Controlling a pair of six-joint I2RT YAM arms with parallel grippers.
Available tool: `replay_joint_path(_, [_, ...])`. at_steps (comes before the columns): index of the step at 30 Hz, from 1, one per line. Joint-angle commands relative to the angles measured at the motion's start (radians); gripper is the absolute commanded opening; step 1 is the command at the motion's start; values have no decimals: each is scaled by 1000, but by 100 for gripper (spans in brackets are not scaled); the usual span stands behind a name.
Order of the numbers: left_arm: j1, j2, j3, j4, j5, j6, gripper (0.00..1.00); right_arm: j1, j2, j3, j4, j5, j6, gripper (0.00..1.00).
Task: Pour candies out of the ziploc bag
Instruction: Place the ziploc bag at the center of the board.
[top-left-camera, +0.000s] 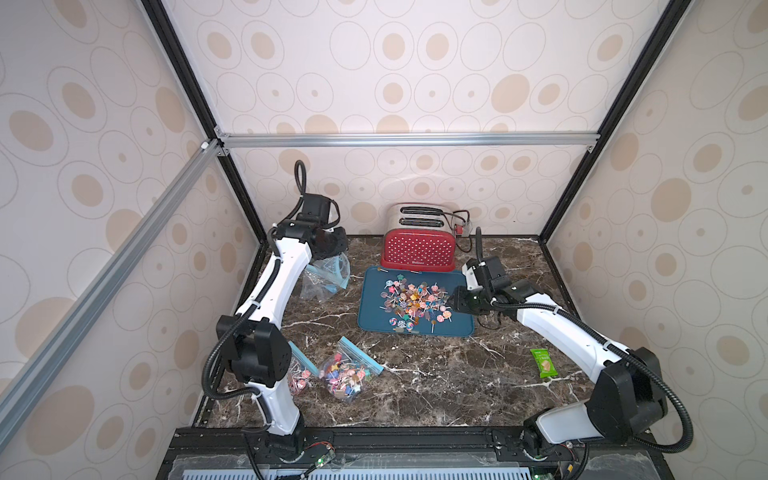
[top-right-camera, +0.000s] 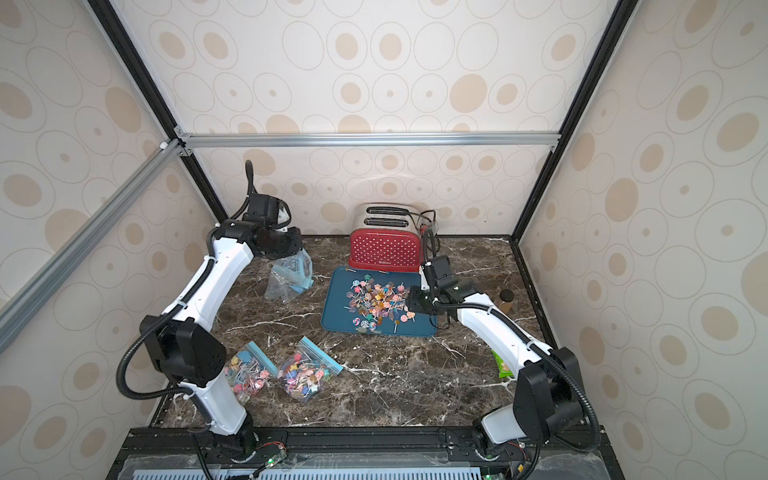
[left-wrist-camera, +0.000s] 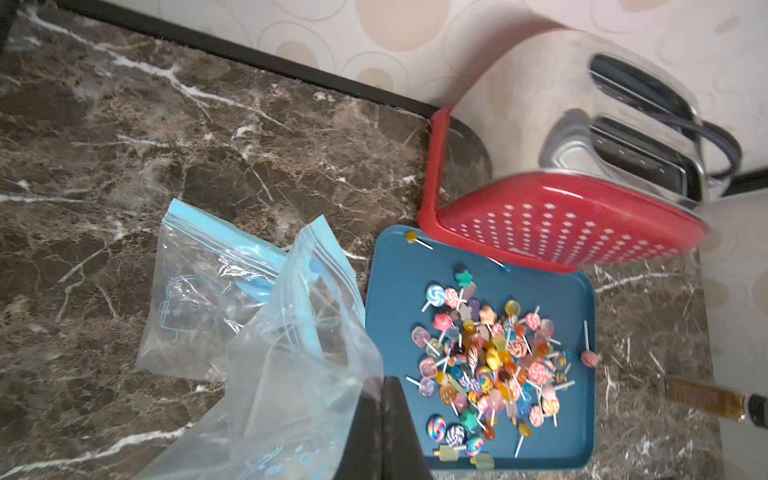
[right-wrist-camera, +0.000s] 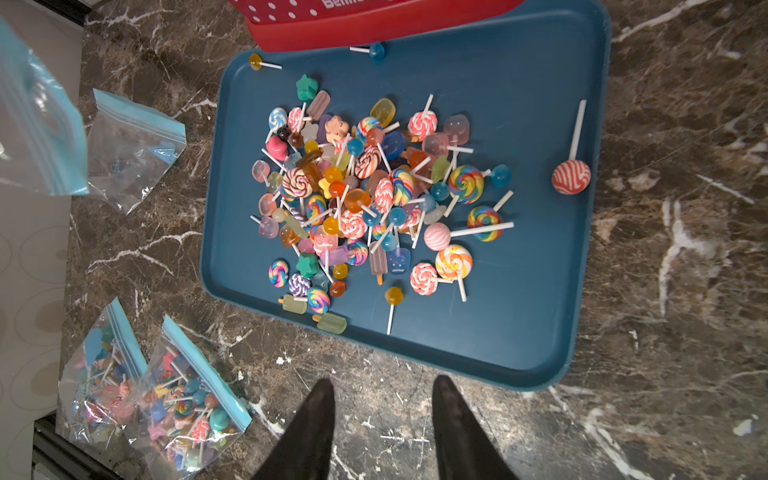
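Observation:
The bag hangs empty, so next I will lower my left gripper to the bare marble (top-right-camera: 324, 261) (left-wrist-camera: 352, 196) beside the toaster below it and let go of the bag's corner.
My left gripper (left-wrist-camera: 383, 382) is shut on a corner of a clear ziploc bag (left-wrist-camera: 291, 374) with a blue zip strip. The bag hangs over the table's back left and looks empty (right-wrist-camera: 37, 137). A second empty bag (left-wrist-camera: 199, 291) lies flat on the marble below it. The candies (top-left-camera: 415, 303), small colourful lollipops on white sticks (right-wrist-camera: 365, 195), lie heaped on a blue tray (right-wrist-camera: 519, 311). My right gripper (right-wrist-camera: 384, 382) is open with nothing between its fingers, and it hovers by the tray's right edge (top-left-camera: 451, 301).
Two zip bags full of candies (top-left-camera: 347, 376) (top-right-camera: 245, 374) lie at the front left, one partly behind my left arm. A red dotted toaster (top-left-camera: 417, 249) stands behind the tray. A green snack packet (top-left-camera: 543, 362) and a brown bottle (top-right-camera: 505, 301) sit on the right.

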Motion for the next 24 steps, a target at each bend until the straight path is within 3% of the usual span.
replay_joint_path(1, [27, 71, -8, 241, 169, -80, 0, 1, -21, -22, -7, -13, -15, 42])
replay_joint_path(7, [59, 248, 39, 386, 268, -172, 0, 1, -12, -36, -13, -9, -21, 42])
replay_joint_path(16, [60, 308, 8, 372, 156, -155, 0, 2, 11, -42, -13, -14, -27, 42])
replay_joint_path(20, [59, 278, -24, 367, 133, -144, 35, 2, 12, -41, -10, -20, -26, 42])
replay_joint_path(24, [60, 241, -2, 312, 108, -109, 52, 2, 6, -46, -12, -26, -22, 42])
